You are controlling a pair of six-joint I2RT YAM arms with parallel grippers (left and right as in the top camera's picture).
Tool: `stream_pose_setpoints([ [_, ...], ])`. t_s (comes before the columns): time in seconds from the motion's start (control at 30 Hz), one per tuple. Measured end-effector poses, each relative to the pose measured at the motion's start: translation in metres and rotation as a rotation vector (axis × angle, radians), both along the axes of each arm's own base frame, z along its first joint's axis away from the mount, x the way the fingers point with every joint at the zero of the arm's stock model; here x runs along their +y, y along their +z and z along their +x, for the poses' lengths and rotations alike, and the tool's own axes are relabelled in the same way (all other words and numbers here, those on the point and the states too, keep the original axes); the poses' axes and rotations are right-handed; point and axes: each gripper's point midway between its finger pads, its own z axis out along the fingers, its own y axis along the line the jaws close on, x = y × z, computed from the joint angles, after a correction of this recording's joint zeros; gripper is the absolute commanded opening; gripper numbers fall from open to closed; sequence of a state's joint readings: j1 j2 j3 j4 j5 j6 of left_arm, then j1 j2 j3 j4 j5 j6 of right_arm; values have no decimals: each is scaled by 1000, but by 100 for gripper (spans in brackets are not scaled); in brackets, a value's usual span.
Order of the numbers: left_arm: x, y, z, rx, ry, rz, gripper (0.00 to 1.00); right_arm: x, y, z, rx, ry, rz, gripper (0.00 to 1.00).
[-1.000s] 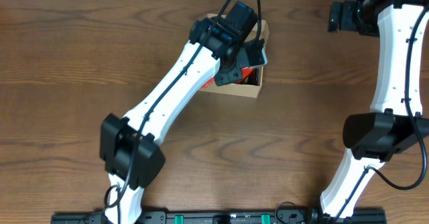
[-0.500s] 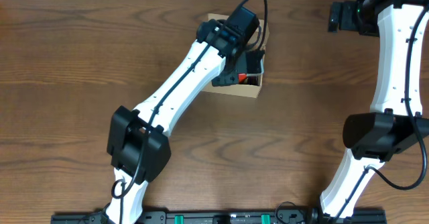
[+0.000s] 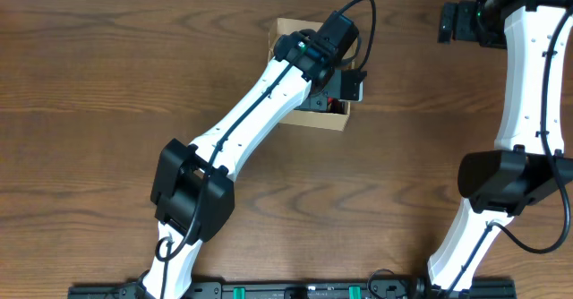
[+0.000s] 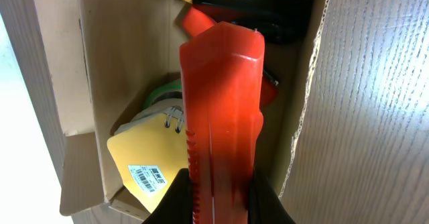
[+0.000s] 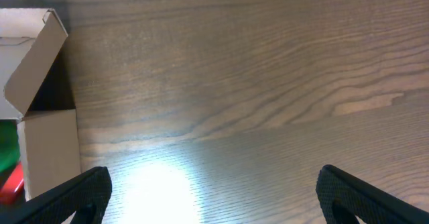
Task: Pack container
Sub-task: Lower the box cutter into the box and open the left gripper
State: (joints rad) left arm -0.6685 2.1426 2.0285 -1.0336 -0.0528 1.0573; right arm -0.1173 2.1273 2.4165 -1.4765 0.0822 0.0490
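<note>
My left gripper should lower the red item into the gap between the yellow notepad [image 4: 149, 158] and the container's side next. Then it should release the red item.
The container [image 3: 327, 120] is a small brown cardboard box standing open on the wooden table, mostly covered by my left arm in the overhead view. My left gripper [image 3: 346, 84] hangs over its right side. In the left wrist view that gripper [image 4: 220, 198] is shut on a long red plastic item [image 4: 224, 103], which points down into the container [image 4: 114, 63]. Inside lie a yellow spiral notepad [image 4: 149, 158], a green roll [image 4: 161, 93] and a black pen-like item [image 4: 251, 6]. My right gripper [image 3: 452, 21] is far off at the back right, open [image 5: 214, 190] over bare wood.
The right wrist view catches the container [image 5: 43, 127] at its left edge, its flap [image 5: 37, 56] raised. Lamp glare lies on the wood in front of it. My right arm's base segment [image 3: 506, 178] stands at the table's right side.
My left arm has come down a little over the container, carrying the red item with it. The right arm has not moved.
</note>
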Motion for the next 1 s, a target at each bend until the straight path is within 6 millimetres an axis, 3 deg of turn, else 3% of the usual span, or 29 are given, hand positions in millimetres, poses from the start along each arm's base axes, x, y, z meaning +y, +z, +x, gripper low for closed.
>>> stream_pose_setpoints([
  [0.5,0,-37,0,59,-41,63,6,0,0,0,0,0,0,99],
  [0.93,2,-38,0,62,-7,61,61,0,0,0,0,0,0,99],
  [1.0,1,-37,1,57,6,53,61,0,0,0,0,0,0,99],
])
